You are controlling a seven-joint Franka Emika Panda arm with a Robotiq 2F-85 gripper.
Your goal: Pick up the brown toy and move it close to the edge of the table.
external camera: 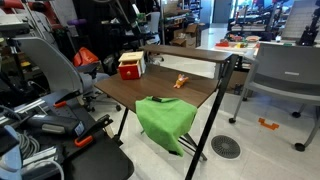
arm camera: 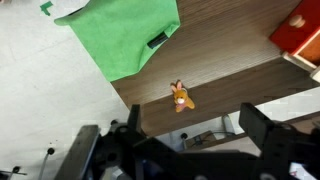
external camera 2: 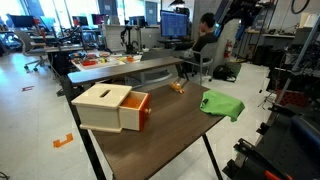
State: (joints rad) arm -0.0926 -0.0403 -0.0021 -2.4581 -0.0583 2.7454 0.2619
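Observation:
The brown toy lies on the tabletop far below my open fingers, so I will bring my gripper outward and down over it, with a finger on either side.
The brown toy is a tiny orange-brown animal figure lying on the dark wooden table. It also shows in an exterior view near the table's far side, and in the wrist view close to the table's edge. My gripper hangs high above the table. Its two dark fingers are spread wide and hold nothing. The toy sits between and beyond the fingertips in the wrist view. I can make out the gripper at the top of the second exterior view.
A green cloth drapes over a table edge. A red-and-white box with a yellow top stands on the table. Chairs and lab clutter surround the table.

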